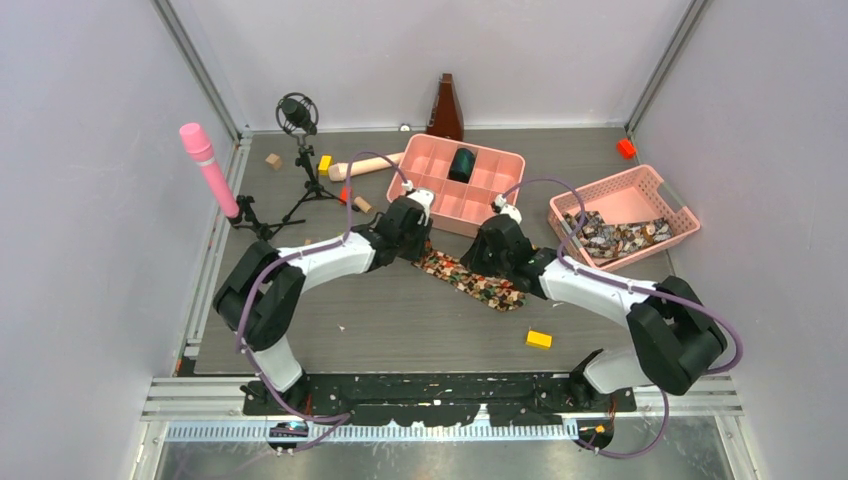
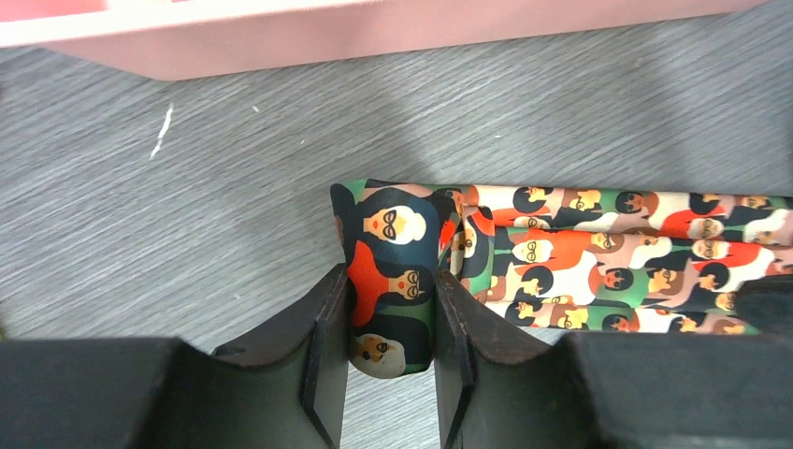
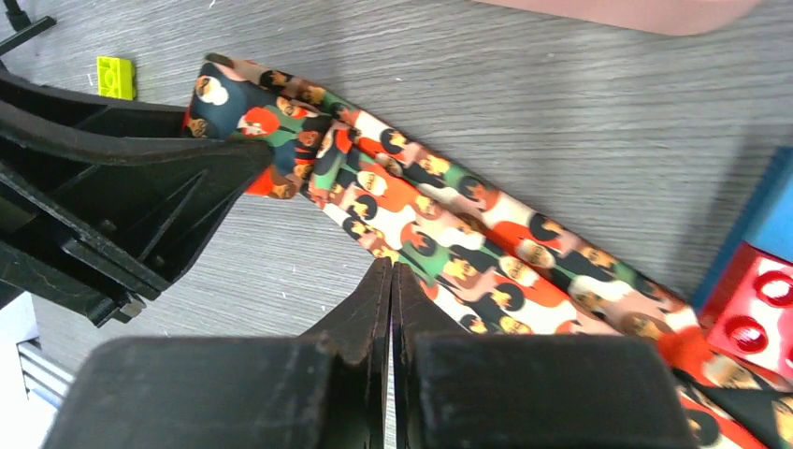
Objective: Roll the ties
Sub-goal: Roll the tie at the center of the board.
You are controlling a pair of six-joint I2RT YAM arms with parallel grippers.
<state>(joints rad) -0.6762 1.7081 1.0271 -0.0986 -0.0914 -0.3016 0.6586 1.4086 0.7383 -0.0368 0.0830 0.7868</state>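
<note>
My right gripper will next move up and toward the pink basket, clear of the tie, and open its empty fingers after my left gripper lets go of the tie's folded end.
One tie [image 1: 470, 280], dark with a red, orange, white and green print of small faces, lies slanted across the middle of the table. My left gripper [image 1: 418, 238] is at its far left end. In the left wrist view the gripper [image 2: 391, 313] is shut on the tie's folded-over end [image 2: 391, 243], and the rest of the tie [image 2: 608, 253] runs off to the right. My right gripper [image 1: 492, 258] is over the tie's middle. In the right wrist view its jaws [image 3: 391, 273] are shut with nothing between them, tips at the near edge of the tie [image 3: 449, 224].
A pink compartment tray [image 1: 500, 165] holding a dark roll [image 1: 461, 163] stands just behind the arms. A pink basket [image 1: 660, 190] with several more ties [image 1: 615, 238] is at the right. A yellow block [image 1: 539, 339], a red block [image 1: 626, 148], a microphone tripod [image 1: 300, 150] and a metronome [image 1: 446, 108] stand around.
</note>
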